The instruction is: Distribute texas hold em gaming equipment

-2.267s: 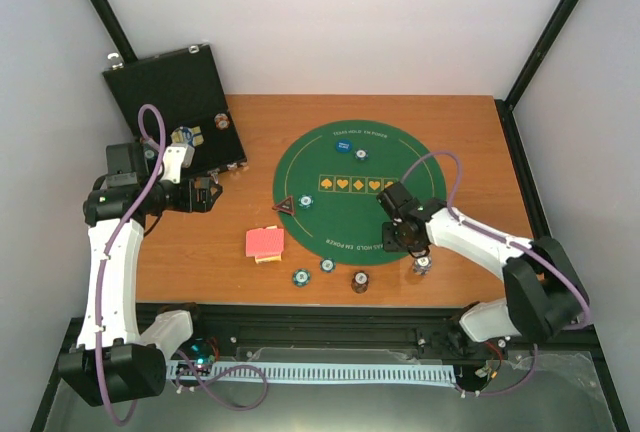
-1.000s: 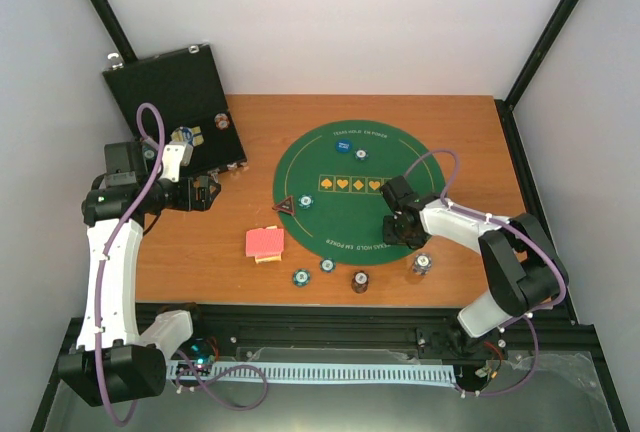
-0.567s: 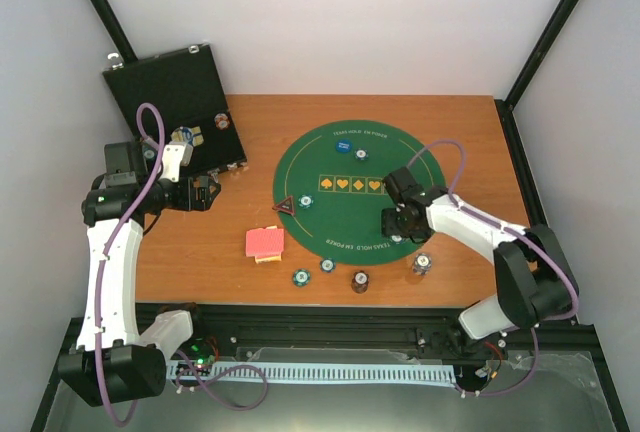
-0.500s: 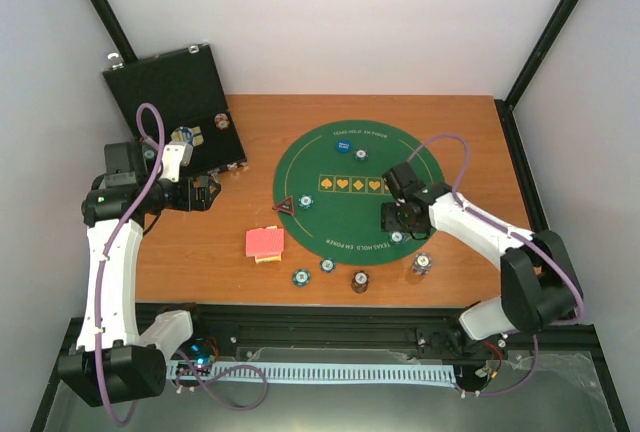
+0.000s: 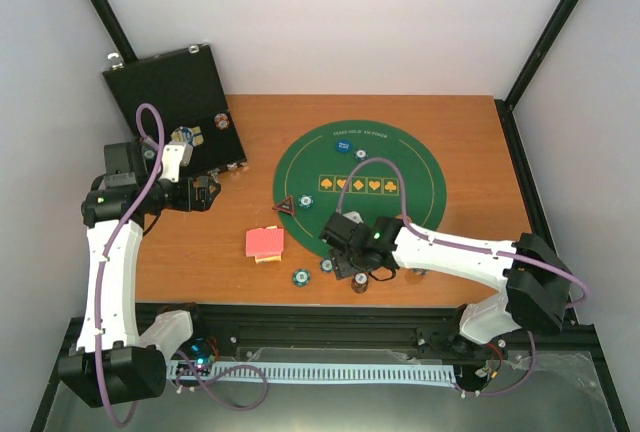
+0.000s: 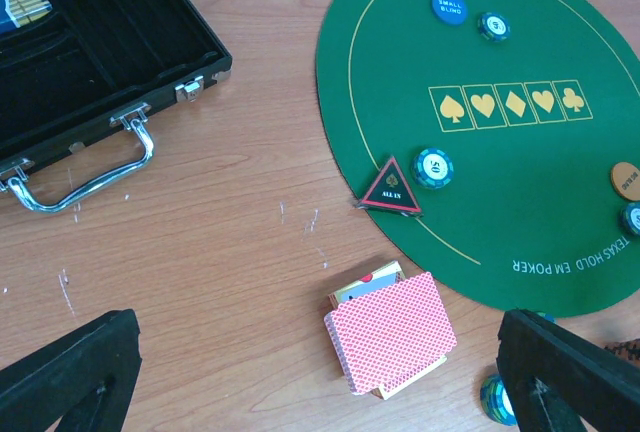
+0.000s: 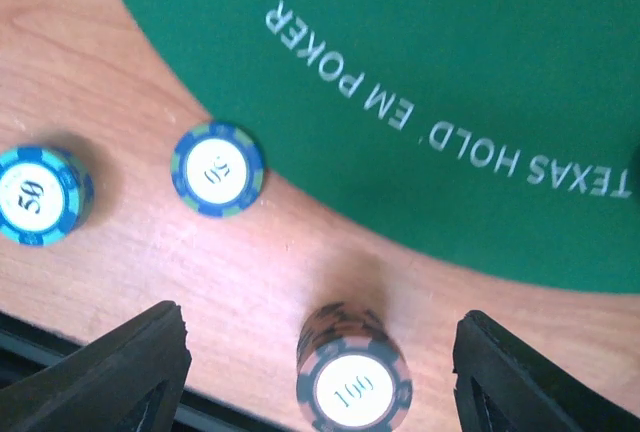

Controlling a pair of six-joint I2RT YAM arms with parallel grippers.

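My right gripper needs to go down and slightly back around the brown stack's top chips [image 5: 360, 279] [image 7: 354, 389], because they are below it and closer to my base.
A brown chip stack marked 100 [image 7: 355, 384] stands on the wood just off the green mat [image 7: 450, 52]. My right gripper [image 7: 320, 357] is open and empty, its fingers either side of and above that stack; from above it [image 5: 353, 258] hovers by the stack [image 5: 359, 282]. Teal 50 chips [image 7: 40, 197] and a blue-green 50 chip [image 7: 217, 169] lie to its left. My left gripper [image 6: 320, 382] is open and empty above the bare wood in front of the black case, back and left of the red-backed cards [image 6: 390, 334]. A dark triangular ALL IN marker [image 6: 392, 187], a blue button [image 6: 450, 7] and an orange button [image 6: 627, 180] lie on the mat.
An open black case [image 5: 175, 102] with a chrome handle [image 6: 85, 177] sits at the back left, holding a few chips. The table's front edge and black rail [image 5: 330, 317] run just in front of the brown stack. Bare wood lies left of the cards.
My right arm has swung left from the mat's right side to the front edge, over the brown stack. The left arm has not moved.
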